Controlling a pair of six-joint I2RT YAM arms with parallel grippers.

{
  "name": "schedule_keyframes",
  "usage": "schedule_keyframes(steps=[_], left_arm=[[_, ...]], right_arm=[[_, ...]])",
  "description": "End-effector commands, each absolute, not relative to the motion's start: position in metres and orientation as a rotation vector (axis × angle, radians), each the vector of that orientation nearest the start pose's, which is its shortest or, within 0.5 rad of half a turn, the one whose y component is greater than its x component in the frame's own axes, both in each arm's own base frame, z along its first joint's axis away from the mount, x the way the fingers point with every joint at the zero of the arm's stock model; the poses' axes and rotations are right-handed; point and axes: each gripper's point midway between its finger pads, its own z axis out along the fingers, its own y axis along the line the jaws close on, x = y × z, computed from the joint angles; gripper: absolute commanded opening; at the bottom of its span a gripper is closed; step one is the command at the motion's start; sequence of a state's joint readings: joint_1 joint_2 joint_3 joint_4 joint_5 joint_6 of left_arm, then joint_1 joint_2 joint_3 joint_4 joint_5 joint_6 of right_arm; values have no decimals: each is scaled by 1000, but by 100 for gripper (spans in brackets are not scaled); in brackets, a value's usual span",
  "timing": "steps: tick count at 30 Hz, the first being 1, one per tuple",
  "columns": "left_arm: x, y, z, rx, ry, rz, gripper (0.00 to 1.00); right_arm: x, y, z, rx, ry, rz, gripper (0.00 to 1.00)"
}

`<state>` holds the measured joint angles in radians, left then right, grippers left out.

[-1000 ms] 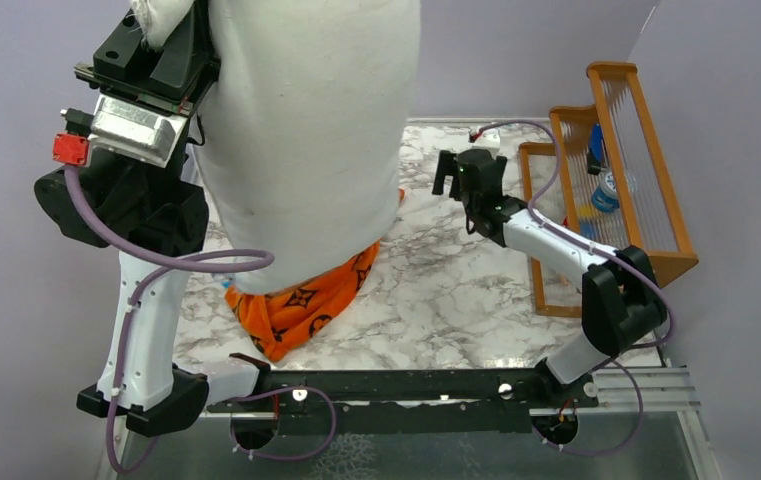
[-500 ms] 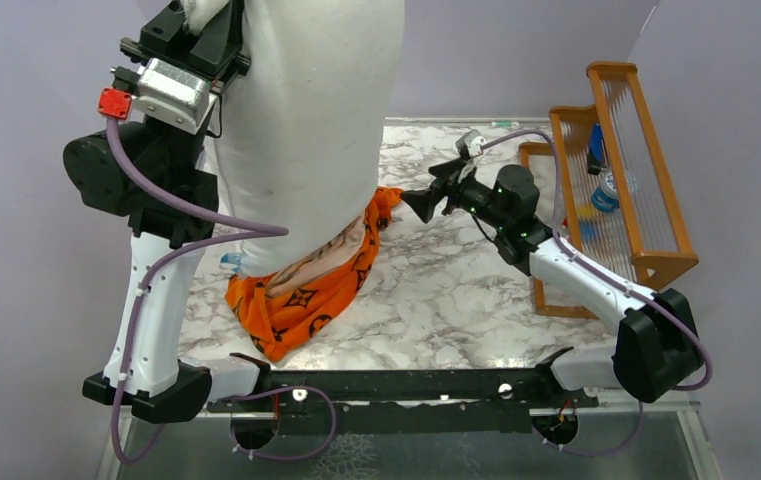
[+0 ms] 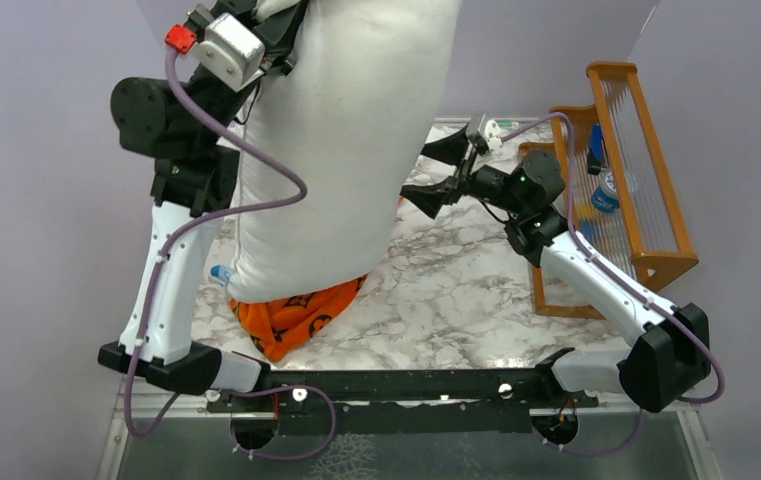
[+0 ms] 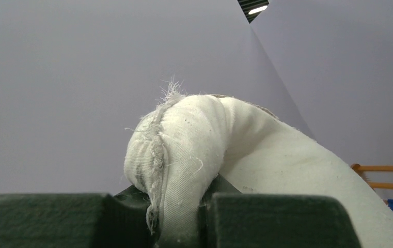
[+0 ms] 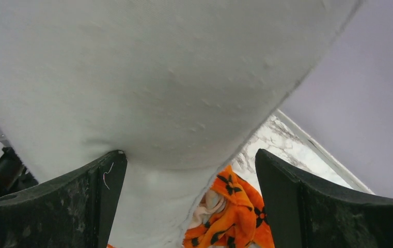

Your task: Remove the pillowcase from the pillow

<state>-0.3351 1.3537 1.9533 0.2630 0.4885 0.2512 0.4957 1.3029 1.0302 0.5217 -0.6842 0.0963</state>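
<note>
The pillow's corner goes down onto the back of the marble table below my left gripper next and comes free there, since the pillow hangs bare.
The white pillow [image 3: 341,150] hangs upright from my left gripper [image 3: 276,15], which is raised high at the back left and shut on the pillow's top corner [image 4: 181,155]. The orange pillowcase [image 3: 291,310] with black motifs lies bunched on the marble table under the pillow's lower end. My right gripper [image 3: 446,175] is open beside the pillow's right edge, at mid height. In the right wrist view its fingers [image 5: 54,206] stand wide apart with the pillow [image 5: 147,93] between and above them, and the pillowcase [image 5: 233,217] shows below.
An orange wooden rack [image 3: 616,170] holding blue items stands at the table's right edge. A small blue tag [image 3: 219,272] hangs from the pillow's lower left corner. The marble table [image 3: 456,290] ends at a black rail in front.
My left gripper has swung the pillow up and to the right, so more of it is out of the pillowcase. My right gripper has turned toward the pillow and stayed wide open.
</note>
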Motion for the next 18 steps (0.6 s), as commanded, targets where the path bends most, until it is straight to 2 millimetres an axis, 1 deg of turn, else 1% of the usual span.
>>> schedule_keyframes(steps=[1,4,8,11,12,13,15,17,18], left_arm=[[265,-163,752,533,354,-255,0],[277,-170,757,493,340,-358,0],[294,-186,758,478,344,-518,0],[305,-194,760,458,351,-605,0],[306,-195,762,450,347,-637,0],[310,-198,761,443,356,-674,0],[326,-206,751,433,397,-734,0],[352,-214,728,417,483,-759,0],[362,-213,718,397,524,-751,0]], right_arm=[[279,283,390,-863,1124,951,100],[271,268,393,-814,1134,902,100],[275,249,401,-725,1156,796,100],[274,243,406,-713,1150,762,100],[275,242,405,-711,1155,756,100],[276,242,404,-707,1160,754,100],[280,242,399,-703,1180,745,100],[283,242,392,-696,1194,740,100],[284,242,390,-692,1199,742,100]])
